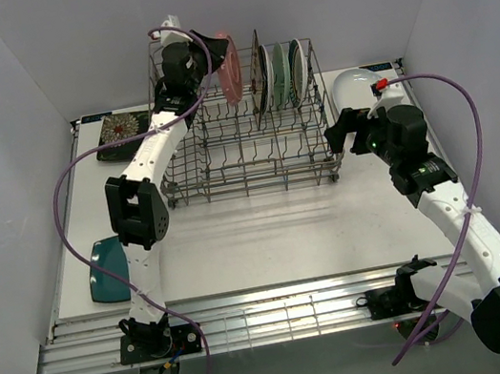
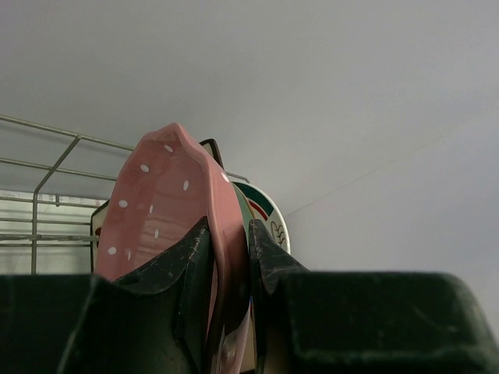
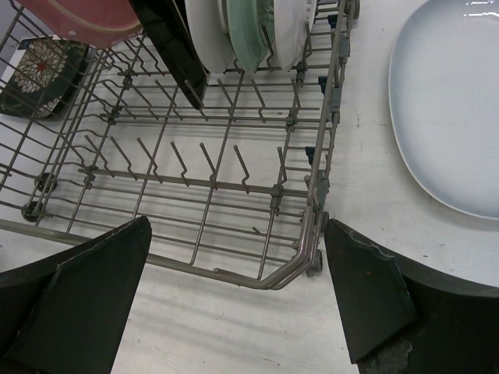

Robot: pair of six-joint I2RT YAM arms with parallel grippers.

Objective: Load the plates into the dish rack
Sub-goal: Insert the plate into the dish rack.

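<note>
My left gripper will next lower the pink plate (image 1: 229, 67) into the rack gap (image 1: 242, 116) beside the standing square plate and let it go, because the rack's wires there are empty.
My left gripper (image 1: 211, 58) is shut on the pink dotted scalloped plate (image 1: 229, 67), holding it on edge over the back of the grey wire dish rack (image 1: 252, 185). In the left wrist view the fingers (image 2: 269, 253) pinch the pink plate's (image 2: 160, 202) rim, with a green-rimmed plate (image 2: 269, 212) behind it. A black square (image 1: 260, 77) and round plates (image 1: 288, 72) stand in the rack. My right gripper (image 1: 342, 132) is open and empty at the rack's right front corner (image 3: 300, 261). The large white oval plate (image 1: 354, 89) lies right of the rack.
A black and cream floral square plate (image 1: 121, 132) lies on the table left of the rack. A dark teal plate (image 1: 108, 270) lies at the left edge near my left arm. The oval plate (image 3: 452, 101) also shows in the right wrist view. White walls enclose the table.
</note>
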